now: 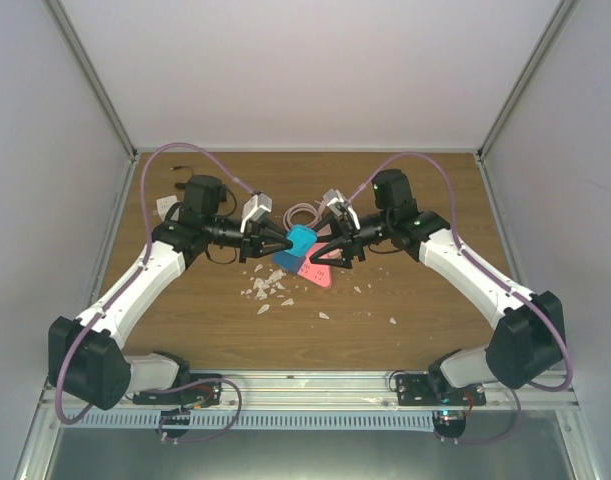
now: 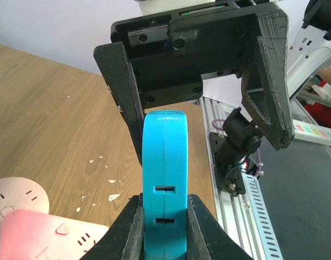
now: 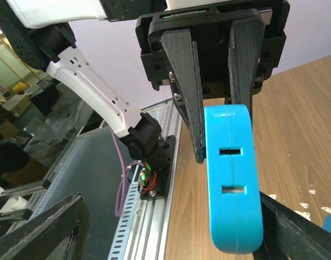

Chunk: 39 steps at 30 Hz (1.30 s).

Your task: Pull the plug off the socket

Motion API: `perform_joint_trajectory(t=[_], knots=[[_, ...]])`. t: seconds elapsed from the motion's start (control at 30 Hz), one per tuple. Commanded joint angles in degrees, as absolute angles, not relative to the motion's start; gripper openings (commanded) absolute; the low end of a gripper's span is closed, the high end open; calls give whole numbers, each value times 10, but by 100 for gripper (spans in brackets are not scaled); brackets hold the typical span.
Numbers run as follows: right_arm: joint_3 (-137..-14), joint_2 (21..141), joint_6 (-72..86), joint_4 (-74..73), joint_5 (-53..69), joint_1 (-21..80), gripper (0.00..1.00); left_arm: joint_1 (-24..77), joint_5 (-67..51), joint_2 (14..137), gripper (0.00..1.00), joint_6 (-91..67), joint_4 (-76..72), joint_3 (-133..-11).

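Note:
The pink socket and the chips crowd the table below, so I should next move my left gripper to the left in the top view and down to release the light blue socket on the table.
The light blue socket is a flat block with rounded corners and two slots in its edge. My left gripper [image 2: 164, 216] is shut on it and holds it on edge above the table. In the top view the light blue socket sits between both grippers at mid-table. The salmon-pink socket [image 1: 317, 272] lies flat on the wood just below it, also at the lower left of the left wrist view as the socket [image 2: 46, 238]. My right gripper [image 1: 330, 250] stands open around the light blue socket, one finger [image 3: 298, 227] close beside it.
White chips [image 1: 265, 290] are scattered on the wooden table [image 1: 435, 200] near the salmon-pink socket. A pale round disc with outlet marks [image 2: 16, 197] lies next to the salmon-pink socket. A coiled cable [image 1: 303, 212] sits behind the grippers. The metal rail [image 1: 315, 385] runs along the near edge.

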<state>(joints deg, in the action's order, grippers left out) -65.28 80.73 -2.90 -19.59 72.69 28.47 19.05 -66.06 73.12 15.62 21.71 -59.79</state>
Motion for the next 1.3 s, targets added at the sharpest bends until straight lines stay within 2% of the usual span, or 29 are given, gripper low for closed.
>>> perform_joint_trajectory(t=[0.0, 0.37, 0.63, 0.73, 0.97, 1.27], knots=[[-659, 791, -19, -178, 785, 293, 79, 194, -630, 743, 0, 153, 208, -613], [-658, 796, 20, -151, 820, 296, 81, 195, -600, 751, 0, 160, 213, -616], [-649, 777, 21, -143, 704, 256, 99, 179, -619, 749, 0, 190, 226, -609], [-640, 770, 30, -129, 676, 226, 100, 171, -622, 747, 0, 193, 223, -602], [-630, 758, -32, -152, 626, 200, 100, 114, -629, 774, 0, 198, 225, -597], [-575, 723, -100, -164, 557, 196, 100, -19, -593, 853, 0, 194, 240, -608]])
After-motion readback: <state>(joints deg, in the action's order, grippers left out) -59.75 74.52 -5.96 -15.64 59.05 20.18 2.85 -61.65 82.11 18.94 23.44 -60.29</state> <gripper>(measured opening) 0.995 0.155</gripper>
